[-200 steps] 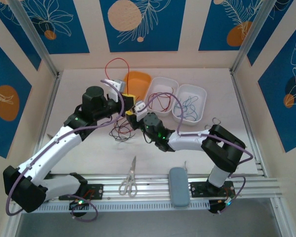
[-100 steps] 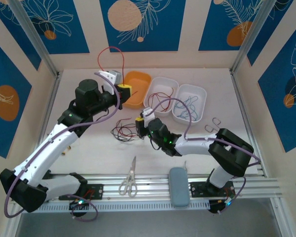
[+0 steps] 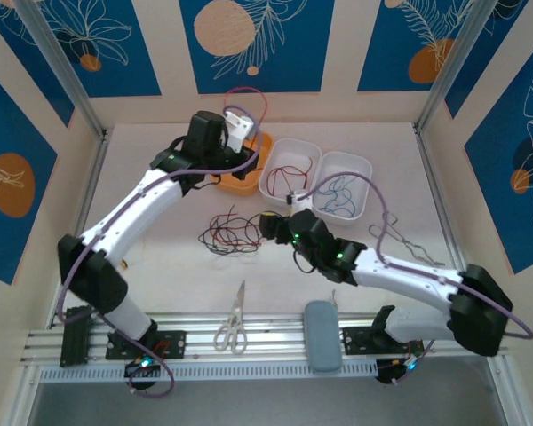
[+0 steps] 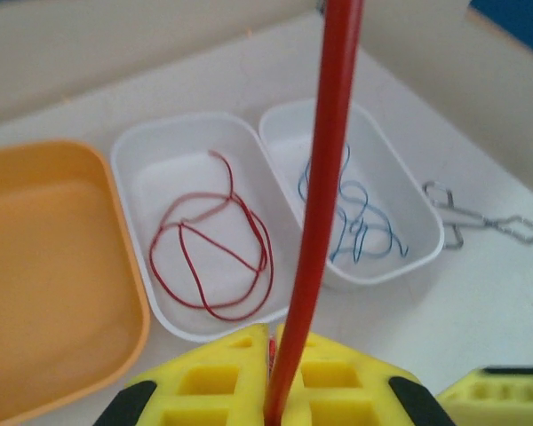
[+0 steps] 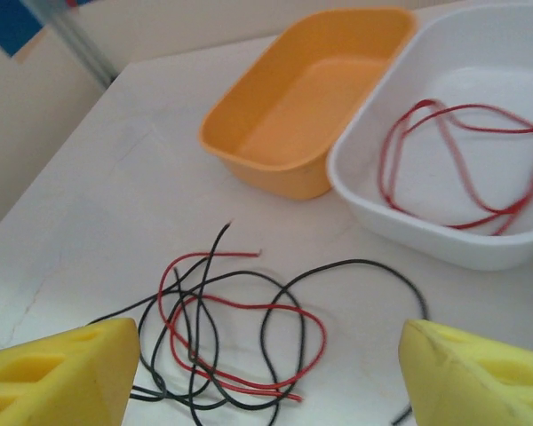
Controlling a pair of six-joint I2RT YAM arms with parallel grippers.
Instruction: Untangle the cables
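Observation:
I will move my left gripper across to the middle tray (image 3: 290,174) next and lower it over the inside of that tray to release the red cable, because another red cable is already lying there.
A tangle of red and black cables (image 3: 234,232) lies on the table in front of the trays, also seen in the right wrist view as the tangle (image 5: 240,328). My right gripper (image 5: 268,342) is open just above and behind it, jaws wide apart, nothing between them; in the top view the right gripper (image 3: 271,222) sits at the tangle's right edge. My left gripper (image 4: 274,333) is shut on one red cable (image 4: 329,177), which rises straight up from the jaws, above the near rims of the trays.
An orange bin (image 4: 53,266) stands at the back, left of two white trays. The middle tray (image 4: 133,160) holds a red cable (image 4: 213,248); the right tray (image 4: 417,222) holds a blue cable (image 4: 355,217). Scissors (image 3: 234,319) and a grey case (image 3: 322,335) lie near the front rail.
My left arm swung back and right toward the orange bin, carrying the red cable. My right gripper opened wide and drew back a little from the tangle.

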